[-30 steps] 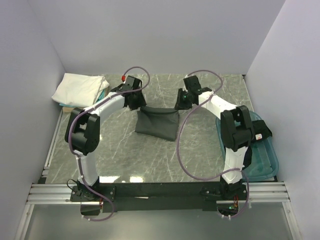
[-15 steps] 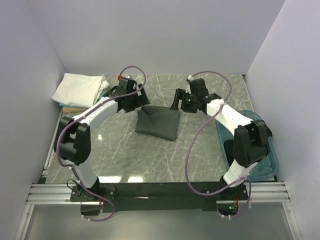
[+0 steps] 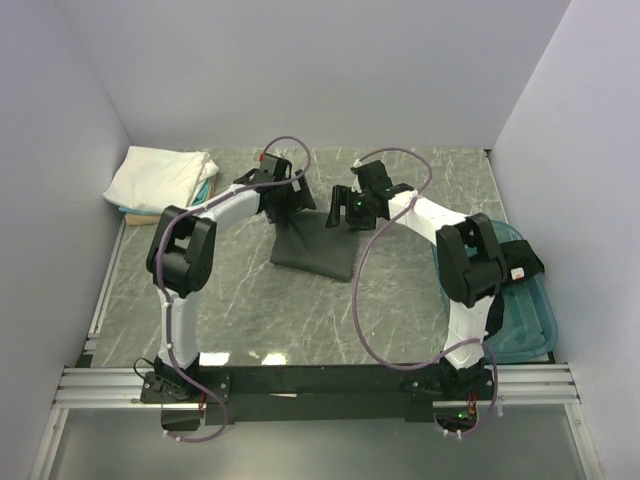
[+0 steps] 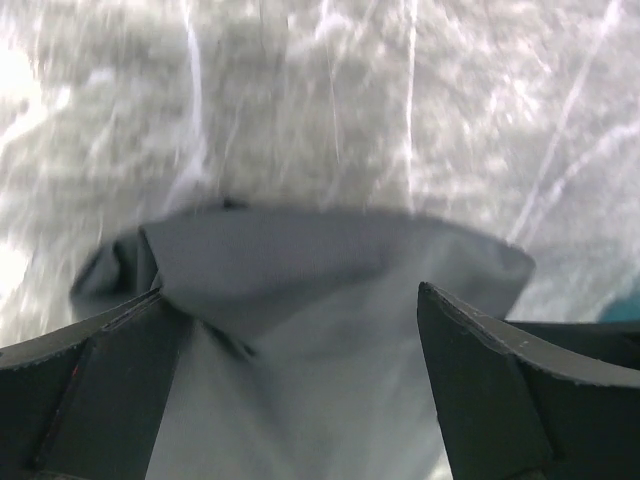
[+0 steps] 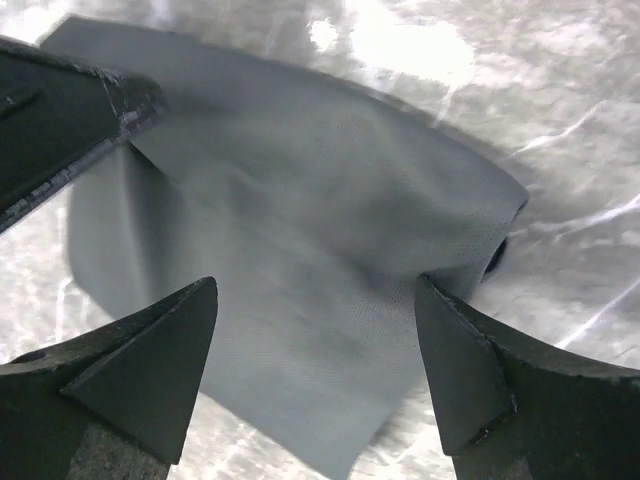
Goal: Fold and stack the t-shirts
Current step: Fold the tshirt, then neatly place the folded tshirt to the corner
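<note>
My left gripper needs to move back and down next and close there, because the shirt's edge facing the white stack [image 3: 276, 243] is below it and further back.
A dark charcoal-grey t-shirt [image 3: 316, 248] lies folded into a small bundle in the middle of the table. My left gripper [image 3: 284, 202] hovers over its far left corner, and my right gripper [image 3: 342, 210] over its far right corner. In the left wrist view the left gripper [image 4: 290, 292] is open, with grey cloth [image 4: 300, 270] below the gap and untouched by the fingers [image 4: 495, 375]. The right gripper [image 5: 315, 284] is open too, above the same shirt [image 5: 300, 170]. A folded white t-shirt [image 3: 155, 177] tops a stack at the far left, with a teal edge [image 3: 211, 180] beneath it.
A teal plastic bin [image 3: 525, 318] stands at the right edge of the table beside the right arm's base. Purple cables loop off both arms. Grey walls close in the back and sides. One left finger [image 5: 60, 110] shows in the right wrist view.
Both grippers have opened and let go of the grey shirt's far edge. They have moved in towards each other above it, and the shirt now rests on the table.
</note>
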{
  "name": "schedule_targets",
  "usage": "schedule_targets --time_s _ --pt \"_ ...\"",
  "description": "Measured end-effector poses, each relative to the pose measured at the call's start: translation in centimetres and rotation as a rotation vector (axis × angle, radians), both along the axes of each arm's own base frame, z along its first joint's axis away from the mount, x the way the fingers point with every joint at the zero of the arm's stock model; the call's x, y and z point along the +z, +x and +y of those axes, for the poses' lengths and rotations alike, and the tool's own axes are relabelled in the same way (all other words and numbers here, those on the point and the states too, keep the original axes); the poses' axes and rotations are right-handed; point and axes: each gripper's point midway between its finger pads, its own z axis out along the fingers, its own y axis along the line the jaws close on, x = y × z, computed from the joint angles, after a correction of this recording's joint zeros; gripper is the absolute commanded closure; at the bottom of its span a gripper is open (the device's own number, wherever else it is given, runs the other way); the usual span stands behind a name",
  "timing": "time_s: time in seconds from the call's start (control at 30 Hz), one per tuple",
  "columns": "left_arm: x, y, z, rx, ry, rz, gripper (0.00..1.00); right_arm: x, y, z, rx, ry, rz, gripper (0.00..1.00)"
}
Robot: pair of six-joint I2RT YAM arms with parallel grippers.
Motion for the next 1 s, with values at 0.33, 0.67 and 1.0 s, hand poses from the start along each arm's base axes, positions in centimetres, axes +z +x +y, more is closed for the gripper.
schedule_targets --time_s 0.33,0.67,1.0 --pt "-2.0 1.1 0.7 0.039 0.064 0.026 0.01 -3.0 3.8 -1.5 -0.054 -0.059 0.039 0.14" --pt "-0.3 0.7 3.9 0.111 0.207 0.007 0.01 -2.8 4.6 -3.9 -0.115 -0.17 0.034 0.13" --pt "10.8 -5.5 8.8 0.214 0.168 -0.202 0.01 11.3 -3.3 -8.3 -0.217 -0.068 -0.291 0.13"
